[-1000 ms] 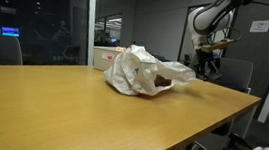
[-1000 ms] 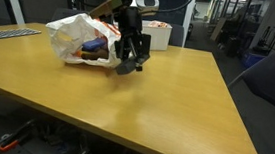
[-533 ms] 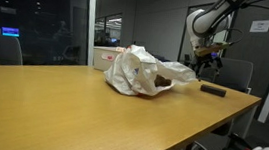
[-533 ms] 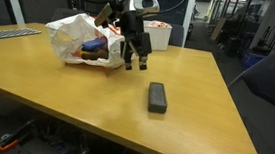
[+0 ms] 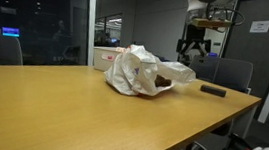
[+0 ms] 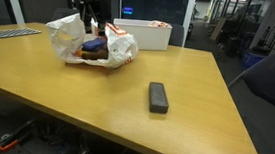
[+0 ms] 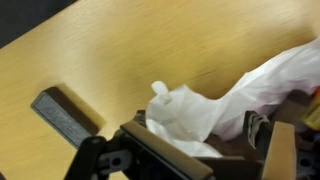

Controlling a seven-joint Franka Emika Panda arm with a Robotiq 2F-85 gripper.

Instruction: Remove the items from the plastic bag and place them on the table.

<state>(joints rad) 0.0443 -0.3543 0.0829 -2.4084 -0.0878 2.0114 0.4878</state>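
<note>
The brown plush toy is below my gripper, to its right in the wrist view. I need to move my gripper across the bag and down onto the toy next.
A crumpled white plastic bag lies on the wooden table; it also shows in an exterior view and in the wrist view. Dark and coloured items show inside it. A black rectangular block lies flat on the table apart from the bag, and shows in an exterior view and in the wrist view. My gripper hangs open and empty above the bag's edge, as an exterior view and the wrist view show.
A white bin stands behind the bag at the table's far side. Office chairs stand round the table. Bare wood surrounds the block.
My gripper let go of the black block, which now lies on the table. The gripper then rose and moved back over the bag.
</note>
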